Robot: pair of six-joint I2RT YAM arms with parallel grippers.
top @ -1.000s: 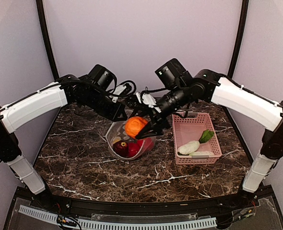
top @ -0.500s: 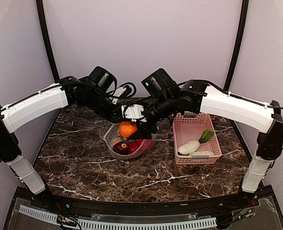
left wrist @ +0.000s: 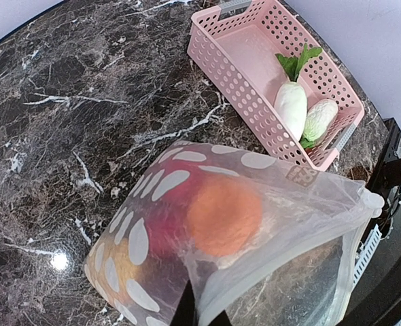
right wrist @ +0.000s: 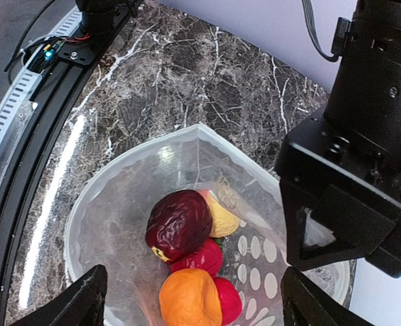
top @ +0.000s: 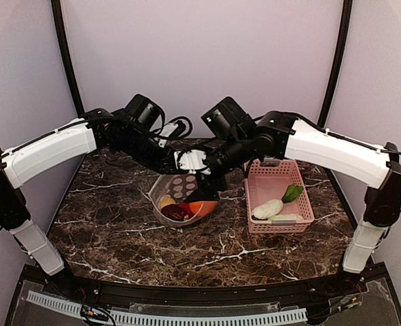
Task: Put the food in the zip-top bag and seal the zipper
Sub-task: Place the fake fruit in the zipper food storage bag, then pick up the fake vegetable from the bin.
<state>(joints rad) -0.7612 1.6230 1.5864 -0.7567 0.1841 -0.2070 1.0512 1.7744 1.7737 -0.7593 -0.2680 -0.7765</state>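
The white radish [top: 269, 208] is still out of the bag, below my right gripper and to its right in the top view. My right gripper should move over the basket next and come down onto it.
The zip-top bag [top: 175, 202], clear with white dots, stands open on the marble table. My left gripper [left wrist: 200, 316] is shut on the bag's mouth edge [left wrist: 282, 261] and holds it up. Inside the bag lie an orange [right wrist: 190, 299], a dark maroon fruit [right wrist: 179, 224], a yellow one [right wrist: 222, 216] and two red ones [right wrist: 202, 257]. My right gripper [right wrist: 197, 299] hangs open just above the bag's mouth with nothing between its fingers; from above it is the right gripper [top: 208, 182] over the orange [top: 204, 206]. The zipper strip runs along the mouth, unsealed.
A pink basket [top: 257, 171] stands right of the bag and holds a white radish [top: 268, 208] with green leaves and a cabbage [top: 286, 218]. The left arm's black wrist [right wrist: 350, 197] is close beside my right gripper. The table's front rail [right wrist: 58, 61] shows beyond the bag.
The right gripper carried the orange over the bag, opened wide and let it go. The orange now lies in the bag. The left gripper kept its hold.
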